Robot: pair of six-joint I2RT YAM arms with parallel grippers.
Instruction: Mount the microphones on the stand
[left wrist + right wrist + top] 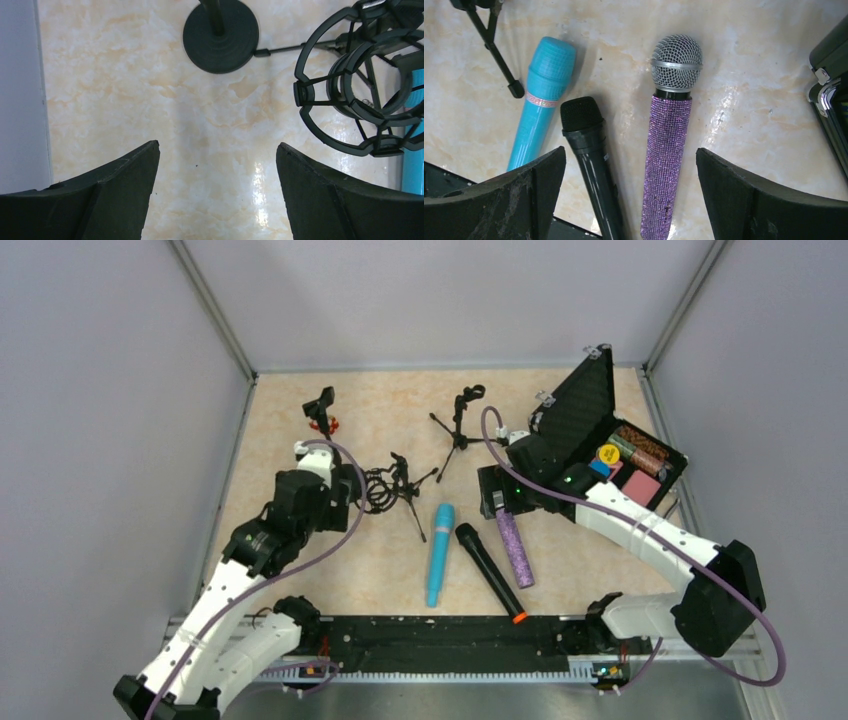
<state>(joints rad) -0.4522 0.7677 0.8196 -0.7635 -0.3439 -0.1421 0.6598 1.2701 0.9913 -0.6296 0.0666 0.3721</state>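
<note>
The narrow part of the purple handle point(504, 520) point(670, 114) just below the silver mesh head fits between the two spread fingers of my right gripper, so I need to lower the open gripper onto it next.
Three microphones lie side by side on the marble tabletop: a turquoise one point(438, 553) point(541, 100), a black one with an orange end point(489, 572) point(589, 150), and a glittery purple one with a silver mesh head point(515, 548) point(669, 145). My right gripper point(495, 498) point(630, 152) hovers open over the heads of the black and purple ones, touching neither. A stand with a round base point(320, 412) point(220, 35) is upright at the back left. A tripod stand with a shock mount point(395, 485) point(360, 95) lies beside my open, empty left gripper point(352, 488) point(217, 147). Another tripod stand point(458, 425) stands behind.
An open black case point(600, 430) holding coloured items sits at the back right, its edge in the right wrist view point(831, 100). Grey walls enclose the table on three sides. A black rail point(450, 640) runs along the near edge between the arm bases.
</note>
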